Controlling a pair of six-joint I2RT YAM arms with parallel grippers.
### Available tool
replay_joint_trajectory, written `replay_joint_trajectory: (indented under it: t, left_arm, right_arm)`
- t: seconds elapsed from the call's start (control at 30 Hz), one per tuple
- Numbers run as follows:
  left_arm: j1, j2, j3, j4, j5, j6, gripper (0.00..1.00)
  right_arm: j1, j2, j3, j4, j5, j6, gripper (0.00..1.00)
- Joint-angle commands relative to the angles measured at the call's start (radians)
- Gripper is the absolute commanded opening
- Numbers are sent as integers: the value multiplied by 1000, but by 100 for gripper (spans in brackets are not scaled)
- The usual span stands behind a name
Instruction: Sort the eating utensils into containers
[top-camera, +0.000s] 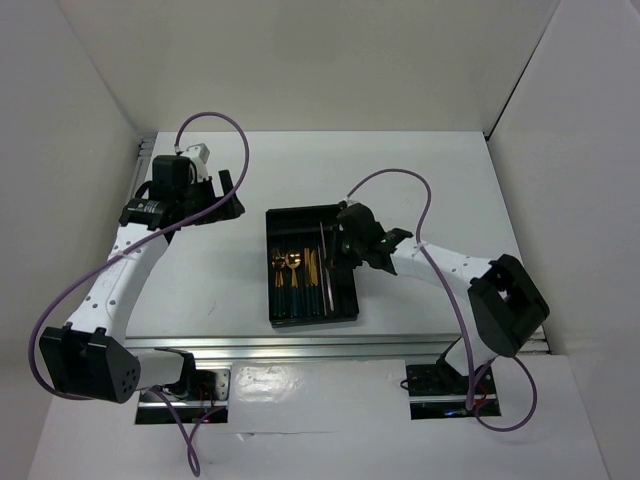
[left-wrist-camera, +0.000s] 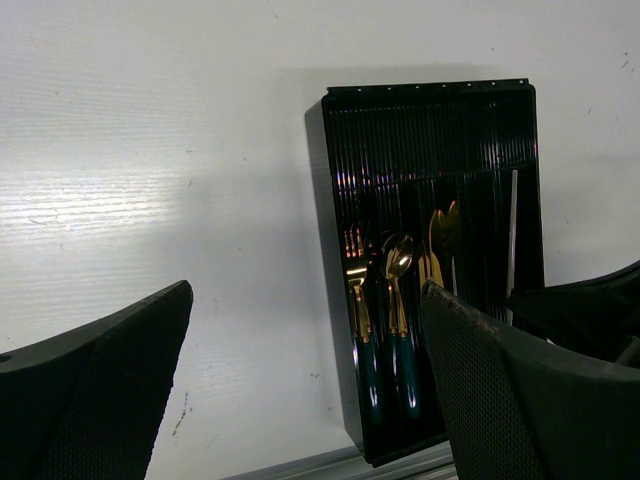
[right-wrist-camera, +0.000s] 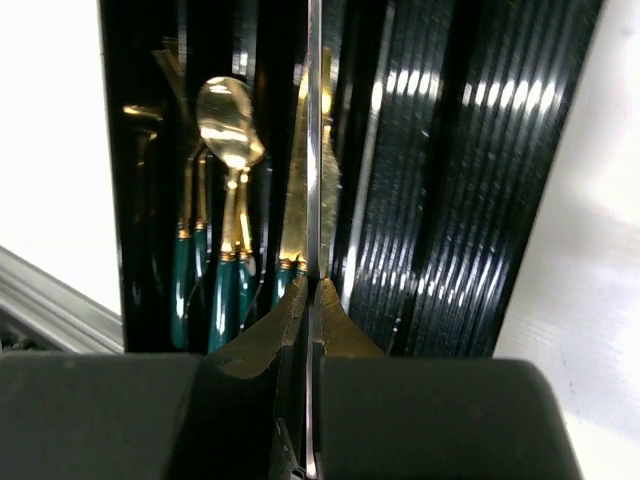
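Next, my right gripper moves down toward the bottom of the tray's compartment below, which already holds another grey stick, and releases its stick beside that match.
The black tray (top-camera: 300, 222) lies mid-table with long lengthwise compartments. Gold-headed, teal-handled utensils (top-camera: 293, 275) lie sorted in its left compartments; spoons (right-wrist-camera: 228, 115) and gold blades (right-wrist-camera: 293, 200) show in the right wrist view. My right gripper (top-camera: 345, 250) hangs over the tray's right part, shut on a thin grey stick (right-wrist-camera: 314, 150) that points along the tray (right-wrist-camera: 470, 200). The same stick (left-wrist-camera: 512, 230) shows in the left wrist view, above the tray (left-wrist-camera: 430, 130). My left gripper (top-camera: 225, 200) is open and holds nothing, left of the tray, its fingertips (left-wrist-camera: 170, 310) wide apart.
White walls close in the table on the left, back and right. A metal rail (top-camera: 300, 345) runs along the near edge just in front of the tray. The right arm (top-camera: 450, 265) reaches in from the right. The tray's far cross compartment holds nothing.
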Motion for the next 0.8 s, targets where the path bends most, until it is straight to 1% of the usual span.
replay_joint_trajectory:
  t: [0.0,0.33,0.77]
  left_arm:
    - [6,-30,-3,19,13,14,100]
    - [6,-20,-3,19,13,14,100]
    - [6,-11,-3,19,13,14,100]
  right_arm:
    - [16,-5,-28,64,58,55,0]
    - [47,47,-38,66,89,68,0]
    - [47,125,-20,57,89,68,0]
